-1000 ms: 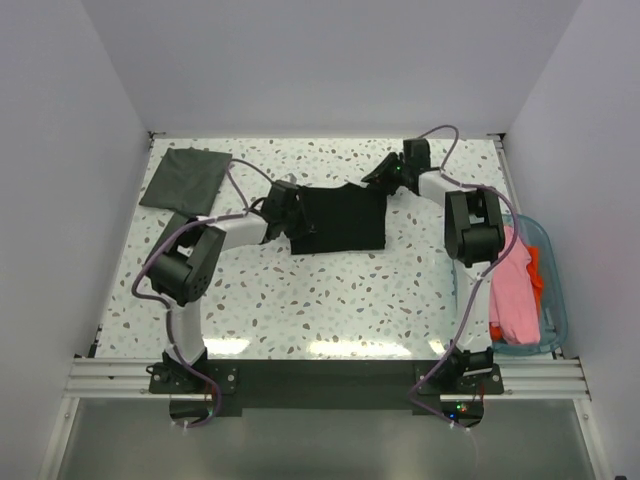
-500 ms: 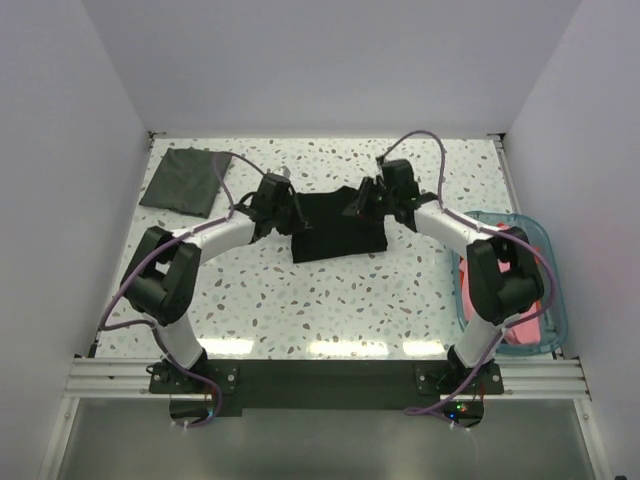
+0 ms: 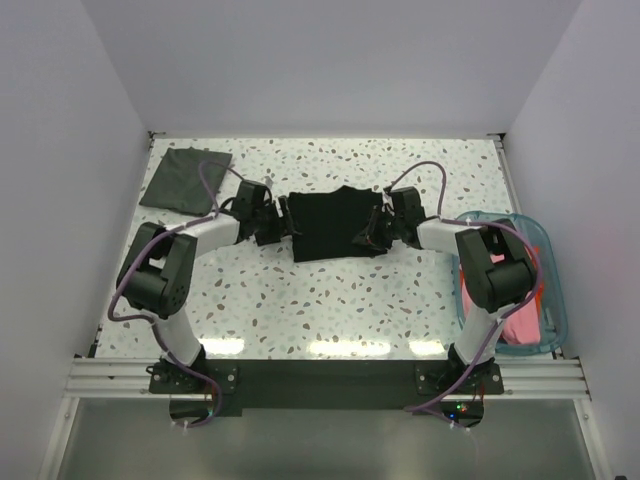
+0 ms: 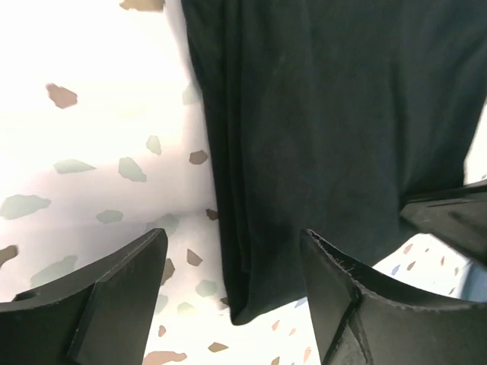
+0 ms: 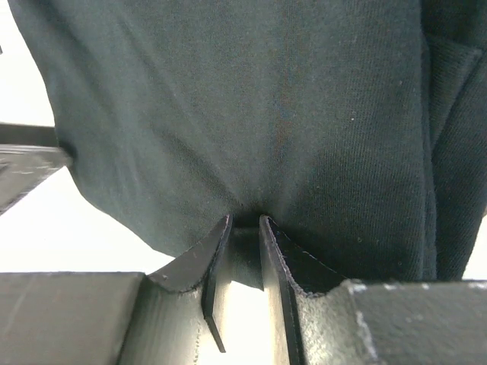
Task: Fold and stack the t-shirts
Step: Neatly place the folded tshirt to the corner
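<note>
I need to move my left gripper outward and to the right in the top view next, onto the shirt's folded edge (image 3: 297, 216) (image 4: 232, 141), because my right gripper already pinches the opposite end of the shirt.
The black t-shirt (image 3: 335, 222) lies folded into a rough rectangle in the middle of the table. My left gripper (image 3: 275, 224) sits at its left edge, open. In the left wrist view the fingers (image 4: 114, 293) stand wide apart either side of the shirt's folded edge (image 4: 251, 251), touching none of it. My right gripper (image 3: 375, 230) is at the shirt's right edge. In the right wrist view its jaws (image 5: 246, 222) are nearly together, pinching a pucker of the black cloth (image 5: 251, 99). A dark grey t-shirt (image 3: 186, 180) lies folded square at the far left corner.
A clear blue-rimmed bin (image 3: 553, 262) stands at the right table edge, partly behind my right arm. A pink t-shirt (image 3: 516, 328) shows in it, with a sliver of orange (image 3: 541, 293). White walls close in the table on three sides.
My left gripper has opened, let go of the black t-shirt and drawn back to the left. My right gripper has come down from the far side to the shirt's right edge.
</note>
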### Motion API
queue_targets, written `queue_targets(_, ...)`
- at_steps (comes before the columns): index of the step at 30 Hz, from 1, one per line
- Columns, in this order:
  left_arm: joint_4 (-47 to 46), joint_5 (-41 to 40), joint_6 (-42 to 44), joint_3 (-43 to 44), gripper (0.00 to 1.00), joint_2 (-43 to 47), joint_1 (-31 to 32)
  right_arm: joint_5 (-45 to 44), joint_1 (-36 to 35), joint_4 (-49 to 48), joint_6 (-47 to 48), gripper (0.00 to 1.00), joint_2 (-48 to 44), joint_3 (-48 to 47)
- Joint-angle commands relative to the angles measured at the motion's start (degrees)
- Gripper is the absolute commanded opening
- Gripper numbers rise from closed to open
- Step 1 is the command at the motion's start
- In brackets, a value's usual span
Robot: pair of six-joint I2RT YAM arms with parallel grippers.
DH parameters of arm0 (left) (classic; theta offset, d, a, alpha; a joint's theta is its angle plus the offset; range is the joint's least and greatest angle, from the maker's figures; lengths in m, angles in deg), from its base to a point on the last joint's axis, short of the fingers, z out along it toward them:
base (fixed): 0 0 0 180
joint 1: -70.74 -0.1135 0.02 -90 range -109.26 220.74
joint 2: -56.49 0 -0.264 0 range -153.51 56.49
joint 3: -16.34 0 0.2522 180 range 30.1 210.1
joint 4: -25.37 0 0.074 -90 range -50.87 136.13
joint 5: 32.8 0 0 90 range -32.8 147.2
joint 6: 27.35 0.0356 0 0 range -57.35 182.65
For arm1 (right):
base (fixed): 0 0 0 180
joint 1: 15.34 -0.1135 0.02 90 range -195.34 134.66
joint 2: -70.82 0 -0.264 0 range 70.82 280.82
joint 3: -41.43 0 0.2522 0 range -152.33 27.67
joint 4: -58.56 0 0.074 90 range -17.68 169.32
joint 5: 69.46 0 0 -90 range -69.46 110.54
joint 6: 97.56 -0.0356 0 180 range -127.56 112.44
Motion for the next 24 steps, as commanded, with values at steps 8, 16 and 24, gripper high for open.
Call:
queue_targets(8, 4.7, -7.6, 1.9, 5.7, 0.73, -11.8, 2.2, -1.6, 0.8, 3.0, 3.0, 0.24, 4.7, 2.8)
queue_targets(16, 7.8, -10.6, -0.6, 10.7, 0.64, -19.2, 8.0, 1.1, 1.9, 1.7, 2.9, 0.23, 5.1, 1.7)
queue_targets(24, 15.7, -14.4, 3.3, 19.8, 0.09, -18.6, 9.8, -0.5, 1.9, 8.0, 3.8, 0.28, 0.1, -2.9)
